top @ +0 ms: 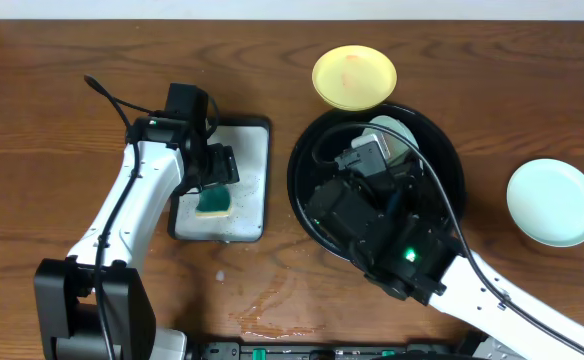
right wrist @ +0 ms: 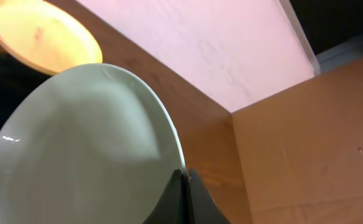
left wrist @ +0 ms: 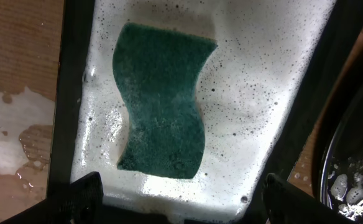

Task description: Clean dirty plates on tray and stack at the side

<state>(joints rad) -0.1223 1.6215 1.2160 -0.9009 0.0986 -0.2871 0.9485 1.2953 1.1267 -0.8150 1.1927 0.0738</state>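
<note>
My right gripper lowers next toward the black tray's bottom, which lies below it, turns to lay the tilted plate flat, and releases the plate.
A mint-green plate [top: 396, 133] stands tilted over the black tray [top: 307, 165], held by its rim. My right gripper [right wrist: 184, 180] is shut on that plate [right wrist: 82, 155]. A yellow plate [top: 354, 76] with a red smear lies on the wood beyond the tray; it also shows in the right wrist view [right wrist: 41, 34]. A second mint-green plate [top: 553, 202] lies on the bare wood at the right. My left gripper [left wrist: 181, 199] is open above the green sponge [left wrist: 163, 99], which lies in soapy water in the silver tray [left wrist: 262, 93].
The silver tray [top: 255, 175] with the sponge [top: 213, 203] sits left of the black tray. A water spill [top: 272, 300] lies on the wood near the front edge. Foam puddles [left wrist: 7, 134] lie beside the silver tray. The black tray's wet rim [left wrist: 349, 168] shows at the right.
</note>
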